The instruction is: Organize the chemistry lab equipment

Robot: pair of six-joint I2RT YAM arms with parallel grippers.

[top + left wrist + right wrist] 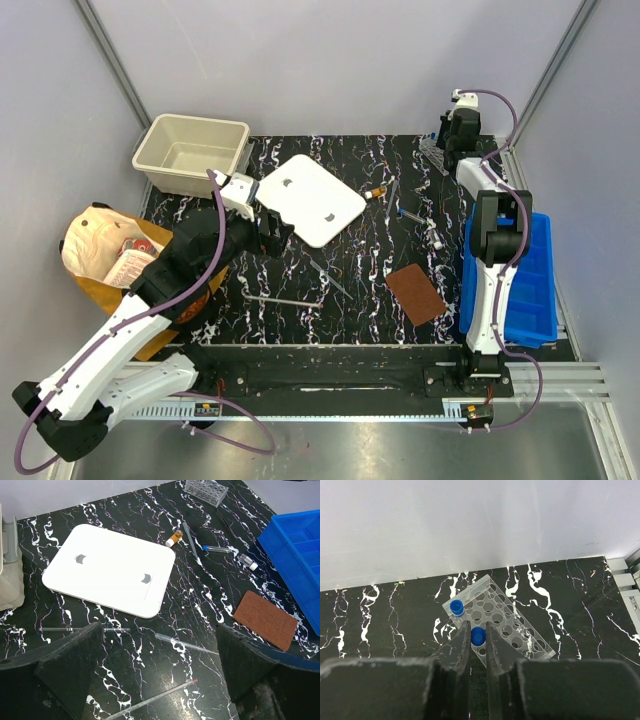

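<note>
My right gripper brings the blue-capped tube down over the clear rack next, then into a hole near the corner tube, because that hole is empty.
My right gripper (476, 635) is shut on a blue-capped tube (478, 636), held over the clear tube rack (520, 625) at the back right (432, 152). A second blue-capped tube (455, 607) stands in the rack's corner. My left gripper (160, 665) is open and empty above the mat, by the white board (310, 198). Below it lie a clear pipette (185, 644), a thin red-tipped rod (150, 700) and a glass rod (82, 629). A white-capped orange vial (173, 537), a blue-capped tube (217, 548) and a white-capped clear vial (247, 561) lie further right.
A beige bin (192, 152) stands back left. A tan paper bag (105, 255) with packets sits at the left edge. A brown pad (416, 293) lies near the blue divided bin (520, 280) on the right. Grey walls enclose the back.
</note>
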